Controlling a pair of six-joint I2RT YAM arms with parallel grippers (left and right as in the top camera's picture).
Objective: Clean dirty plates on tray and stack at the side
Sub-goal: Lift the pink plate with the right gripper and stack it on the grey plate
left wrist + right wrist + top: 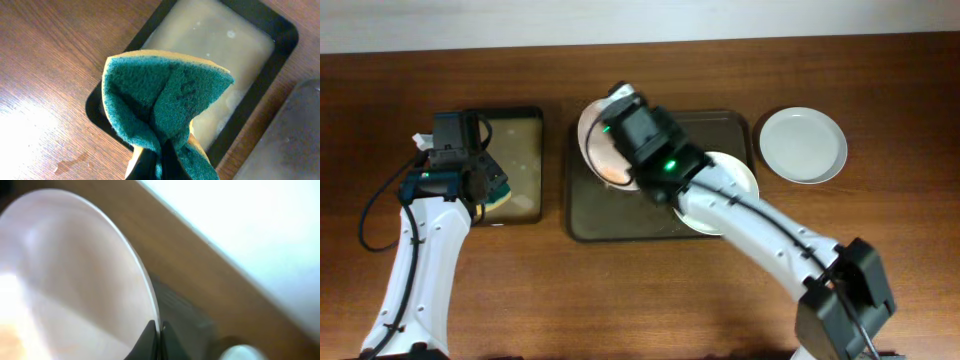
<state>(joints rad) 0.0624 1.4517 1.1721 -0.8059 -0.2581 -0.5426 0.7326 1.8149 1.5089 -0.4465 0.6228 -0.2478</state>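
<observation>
My right gripper will swing to the right in the overhead view, go down over the clean plate (803, 144) and let go, because that plate is already beside the tray.
The large dark tray (590, 215) lies mid-table. My right gripper (625, 135) is shut on the rim of a white plate (598, 150) with an orange smear, tilted up over the tray's left end; in the right wrist view the jaws (159, 330) pinch the plate's (70, 275) edge. A second plate (740, 180) lies on the tray's right part under my right arm. A third, clean plate (803, 144) sits on the table right of the tray. My left gripper (485, 185) is shut on a green-and-yellow sponge (165, 95) over the small tray.
A smaller black tray (525, 160) holding pale soapy liquid (225, 65) stands left of the large tray. The wooden table's far edge runs along the top of the overhead view. A cable hangs from my left arm.
</observation>
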